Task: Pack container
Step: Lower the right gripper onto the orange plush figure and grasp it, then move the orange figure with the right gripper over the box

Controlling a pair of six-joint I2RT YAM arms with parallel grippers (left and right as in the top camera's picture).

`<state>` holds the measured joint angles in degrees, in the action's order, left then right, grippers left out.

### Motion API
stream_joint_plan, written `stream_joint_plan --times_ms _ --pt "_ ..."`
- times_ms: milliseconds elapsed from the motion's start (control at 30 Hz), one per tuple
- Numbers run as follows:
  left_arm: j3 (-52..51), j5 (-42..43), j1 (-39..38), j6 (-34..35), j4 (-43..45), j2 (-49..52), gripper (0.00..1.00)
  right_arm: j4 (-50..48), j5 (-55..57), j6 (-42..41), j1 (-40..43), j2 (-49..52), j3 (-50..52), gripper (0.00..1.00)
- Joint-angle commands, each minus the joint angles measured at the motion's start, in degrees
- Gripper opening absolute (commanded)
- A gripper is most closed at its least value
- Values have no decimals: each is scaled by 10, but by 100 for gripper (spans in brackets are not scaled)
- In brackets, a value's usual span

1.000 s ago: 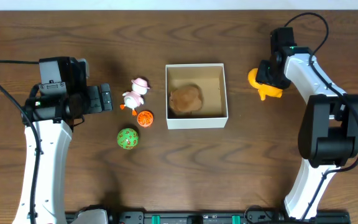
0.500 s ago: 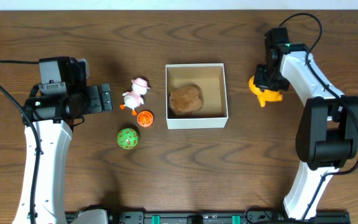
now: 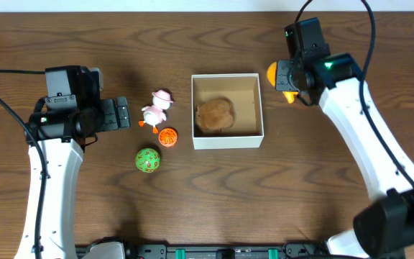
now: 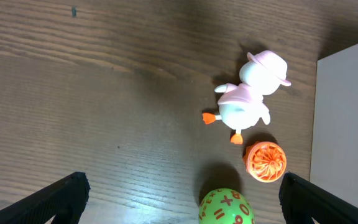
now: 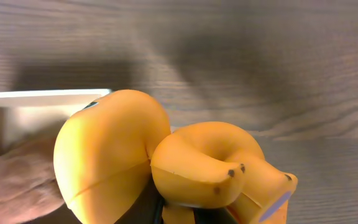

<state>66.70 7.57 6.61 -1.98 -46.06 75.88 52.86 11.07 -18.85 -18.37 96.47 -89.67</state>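
Note:
My right gripper should move across the nearest side of the container (image 3: 227,141) and lower the yellow toy figure into the container.
The container (image 3: 227,141), a small square box with white walls and a brown inside, sits mid-table with a brown furry toy (image 3: 215,115) in it. My right gripper (image 3: 286,79) is shut on a yellow toy (image 3: 273,74) figure, held off the table just right of the box's far right corner. In the right wrist view the duck (image 5: 135,149) fills the lower middle of the frame and hides most of the fingers, with the box wall (image 5: 42,94) behind it at the left. My left gripper (image 3: 123,114) stands open left of a pink duck (image 3: 157,109), holding nothing.
An orange slice toy (image 3: 167,137) and a green numbered ball (image 3: 148,160) lie left of the box. The left wrist view shows the pink duck (image 4: 248,99), orange slice toy (image 4: 265,161), green ball (image 4: 226,207) and the box wall (image 4: 347,124).
My right gripper has closed on the yellow duck and carried it up and left, toward the box's far right corner. The left arm has not moved.

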Motion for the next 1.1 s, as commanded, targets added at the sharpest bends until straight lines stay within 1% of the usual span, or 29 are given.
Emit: stream_joint_plan --times_ms 0,167,267,400,567,833,867,933,1000,1067 --pt "10 4 2 -8 0 2 98 4 0 -13 -40 -35 -3 1" --pt "10 4 2 -8 0 2 98 4 0 -60 -97 -32 -2 1" --pt "10 4 2 -8 0 2 98 -13 1 -64 -133 -5 -2 1" --pt "10 4 2 -8 0 2 98 -43 8 -70 -151 39 -2 1" --pt "10 4 2 -8 0 2 98 -82 7 -73 -145 105 -2 1" --pt "10 4 2 -8 0 2 98 -94 11 -74 -127 167 -2 1" --pt "10 4 2 -8 0 2 98 -96 12 -74 -124 171 -2 6" --pt "10 4 2 -8 0 2 98 -102 12 -74 -120 173 -1 22" --pt "10 4 2 -8 0 2 98 -109 12 -73 -114 174 -2 28" --pt "10 4 2 -8 0 2 98 -113 11 -72 -111 174 -2 37"
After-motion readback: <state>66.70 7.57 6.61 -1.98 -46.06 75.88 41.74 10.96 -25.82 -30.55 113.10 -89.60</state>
